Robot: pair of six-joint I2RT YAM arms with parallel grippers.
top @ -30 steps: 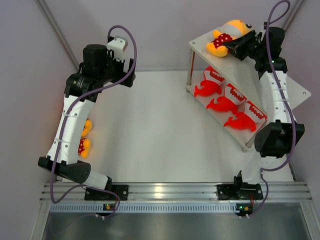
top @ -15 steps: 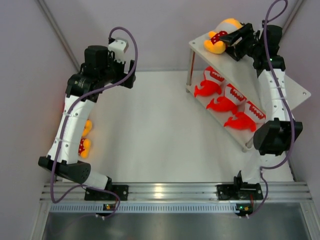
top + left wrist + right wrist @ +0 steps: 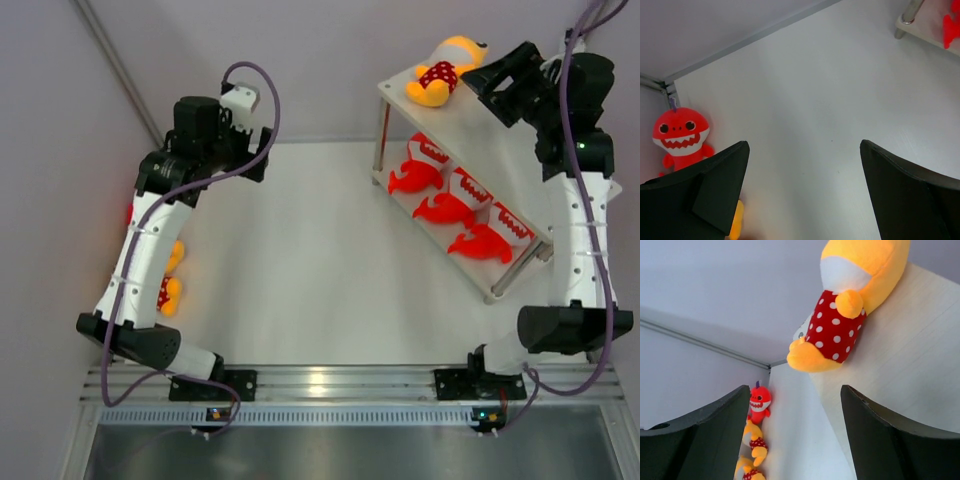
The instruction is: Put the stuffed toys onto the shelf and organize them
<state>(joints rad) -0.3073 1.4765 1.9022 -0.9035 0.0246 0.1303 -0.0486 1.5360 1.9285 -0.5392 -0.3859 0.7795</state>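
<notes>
The toy beside the lone red shark is lying off the shelf, so the left gripper will next move back and down toward the wall, onto the dotted shorts of that toy.
A yellow-orange toy in red dotted shorts (image 3: 440, 72) (image 3: 850, 305) lies on the far corner of the shelf's top board (image 3: 500, 140) (image 3: 910, 370). My right gripper (image 3: 492, 82) (image 3: 795, 435) hangs open just right of it, apart from it, with nothing between its fingers. Three red sharks (image 3: 455, 195) lie in a row on the lower tier. My left gripper (image 3: 205, 135) (image 3: 805, 190) is open over bare table at the far left. A red shark (image 3: 682, 135) (image 3: 759, 402) sits against the left wall. Yellow-orange toys (image 3: 170, 275) (image 3: 755, 440) lie beside it, partly hidden under my left arm.
The shelf stands at an angle against the right wall, on thin metal legs (image 3: 381, 130) (image 3: 907, 15). Grey walls close in the left, back and right sides. An aluminium rail (image 3: 330, 385) with both arm bases runs along the near edge.
My right gripper opened, let go of the yellow-orange toy and drew back to the right. The toy now lies free on the top board. The left arm barely moved.
</notes>
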